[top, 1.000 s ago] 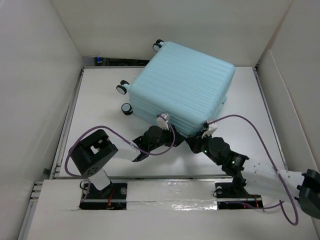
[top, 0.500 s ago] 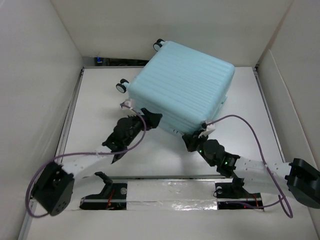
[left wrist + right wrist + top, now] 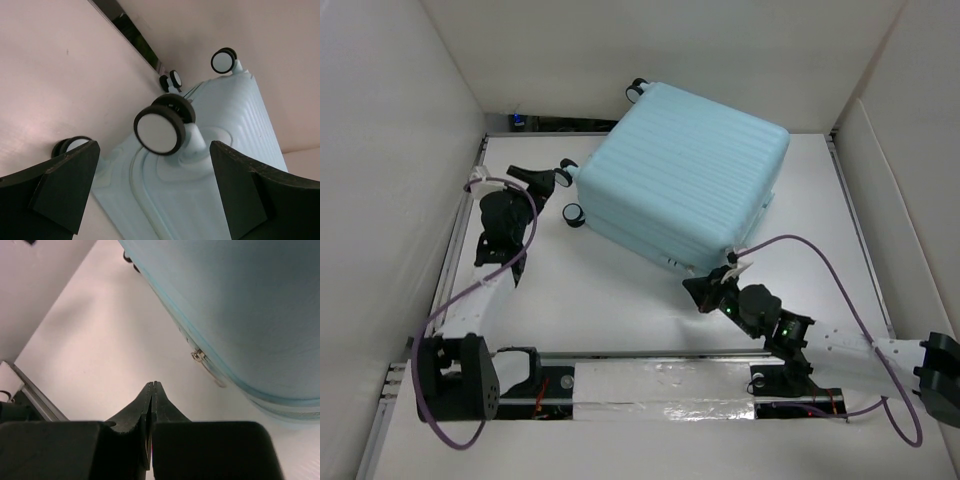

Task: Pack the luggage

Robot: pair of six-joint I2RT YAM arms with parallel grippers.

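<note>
My left gripper moves toward the right in the top view onto the luggage's upper near wheel next, then closes and goes back, as the luggage [image 3: 685, 180] lies crooked.
The luggage [image 3: 685, 180], a pale aqua ribbed hard-shell suitcase, lies closed on the white table with its wheels [image 3: 563, 176] pointing left. My left gripper [image 3: 540, 179] is open at the wheel end. In the left wrist view its dark fingers [image 3: 67, 187] stand wide apart, with a black-and-white wheel [image 3: 160, 131] and the luggage base [image 3: 200, 195] between and beyond them. My right gripper [image 3: 694, 288] is shut and empty, just off the suitcase's near corner. The right wrist view shows its tips [image 3: 152, 386] pressed together over bare table, with the luggage [image 3: 240, 300] and a zipper pull [image 3: 198, 356] to the right.
White walls enclose the table [image 3: 620, 300] on three sides. A metal rail [image 3: 460, 240] runs along the left edge close to my left arm. A purple cable [image 3: 820, 250] loops above my right arm. The arm bases sit on the near strip [image 3: 660, 385].
My left arm swung from the suitcase's near edge round to its wheel end and opened its jaws wide. My right gripper closed fully and drew back slightly from the near corner.
</note>
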